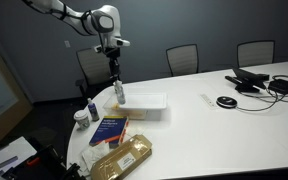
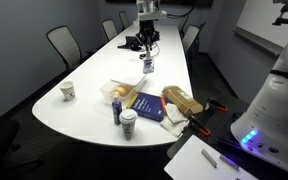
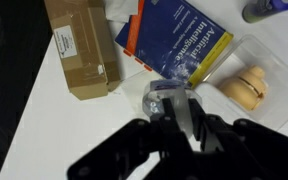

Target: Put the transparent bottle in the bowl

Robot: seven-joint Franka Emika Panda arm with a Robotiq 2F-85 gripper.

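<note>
I will next move my gripper toward the right in the wrist view, then lower and let go of the bottle (image 2: 148, 66), because the clear bowl (image 2: 115, 92) is below on that side.
The transparent bottle (image 3: 162, 98) is small, slim and see-through, and it sits between my gripper's fingers (image 3: 174, 112). The gripper is shut on it and holds it above the white table. In both exterior views the bottle (image 1: 121, 96) (image 2: 148, 66) hangs below the gripper (image 1: 118, 86) (image 2: 147, 55). The bowl is a clear plastic container (image 1: 149, 104) (image 2: 117, 91) next to the blue book. In the wrist view its rim (image 3: 275, 62) lies to the right of the bottle, and a beige object (image 3: 247, 88) lies inside it.
A blue book (image 1: 111, 127) (image 3: 174, 42), a brown packet (image 1: 120, 158) (image 3: 80, 45), a bottle with a dark blue body (image 1: 92, 111) (image 2: 117, 111) and a lidded disposable coffee cup (image 1: 80, 117) lie near the table end. Office chairs (image 1: 181, 58) ring the table. Cables and devices (image 1: 254, 80) lie further along it.
</note>
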